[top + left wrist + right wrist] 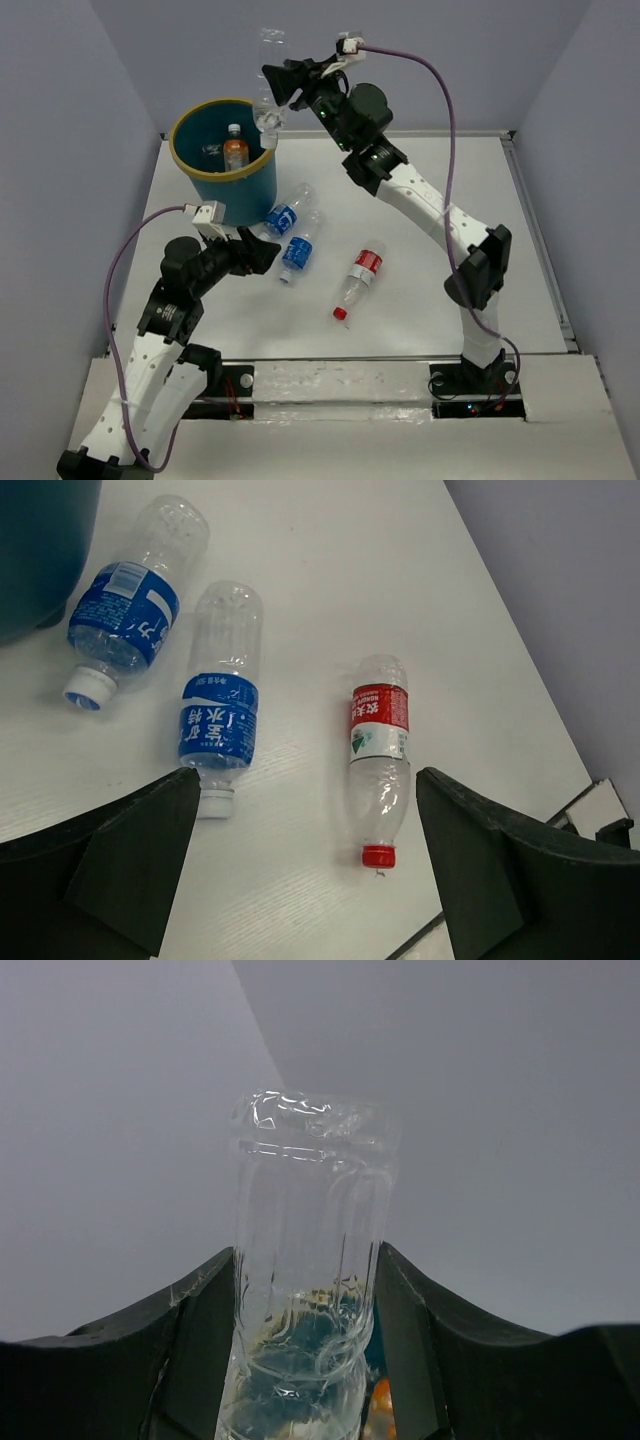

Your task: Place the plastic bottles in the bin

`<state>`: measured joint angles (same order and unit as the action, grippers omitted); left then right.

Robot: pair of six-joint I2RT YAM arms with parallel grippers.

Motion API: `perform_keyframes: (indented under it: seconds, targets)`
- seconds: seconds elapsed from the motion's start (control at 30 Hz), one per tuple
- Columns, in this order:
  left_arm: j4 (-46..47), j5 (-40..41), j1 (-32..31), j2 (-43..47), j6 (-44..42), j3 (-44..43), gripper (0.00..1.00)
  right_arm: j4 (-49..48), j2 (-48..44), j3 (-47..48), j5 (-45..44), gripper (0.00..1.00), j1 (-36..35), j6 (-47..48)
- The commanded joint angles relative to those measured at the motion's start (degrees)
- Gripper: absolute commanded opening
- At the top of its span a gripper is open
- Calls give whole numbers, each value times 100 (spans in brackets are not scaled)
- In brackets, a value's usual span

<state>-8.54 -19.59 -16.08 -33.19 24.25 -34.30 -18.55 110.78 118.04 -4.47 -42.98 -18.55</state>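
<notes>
My right gripper is above the bin's opening (pixel 244 128) (pixel 374 1352), which is below it and to its left in the top view, so it should carry the clear bottle past the bin's rim, go down and let go.
The teal bin (pixel 236 193) with a yellow-tan rim stands at the back left of the table, and an orange-liquid bottle (pixel 235 152) stands inside it. My right gripper (pixel 276 84) is shut on a clear plastic bottle (pixel 268 60), held cap-down above the bin's right rim. In the right wrist view that bottle (pixel 310 1180) fills the gap between the fingers (pixel 200 1340). Two blue-labelled bottles (pixel 284 214) (pixel 298 252) and a red-labelled one (pixel 362 275) lie on the table. My left gripper (pixel 262 252) hovers open beside them, nothing in its jaws (pixel 222 705) (pixel 378 750).
The bin's dark wall (pixel 40 550) fills the upper left corner of the left wrist view, next to a blue-labelled bottle (pixel 130 600). The table's front edge (pixel 560 730) runs close to the red-labelled bottle. Grey walls enclose the table on three sides.
</notes>
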Motion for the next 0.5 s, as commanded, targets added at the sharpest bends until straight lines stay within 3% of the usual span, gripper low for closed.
perform_keyframes:
  seconds: [0.0,0.03,0.13,0.23,0.3,0.37,0.4,0.47]
  targets:
    - [396,-458,-27,-73,-44,143,99,-352,995,1473,-528,42,-201,334]
    - [414,-475,-27,-126,-61,143,99,-317,1503,2138,-685,42,-202,386]
    - [458,-642,-36,-241,-87,161,99,-456,2165,2898,-915,42,-255,544]
    - [511,-668,-114,-188,-78,187,99,-1237,2597,2901,-1170,42,-386,852]
    - [519,-660,-211,-179,-70,196,99,-1240,2868,3031,-1127,42,-386,879]
    - [520,-660,-229,-197,-70,196,99,-1134,2975,3085,-995,54,-439,975]
    - [511,-660,-229,-197,-78,196,99,-1108,2932,2972,-934,71,-439,1019]
    - [546,-668,-247,-232,-78,196,99,-1063,2705,2665,-731,82,-439,1037]
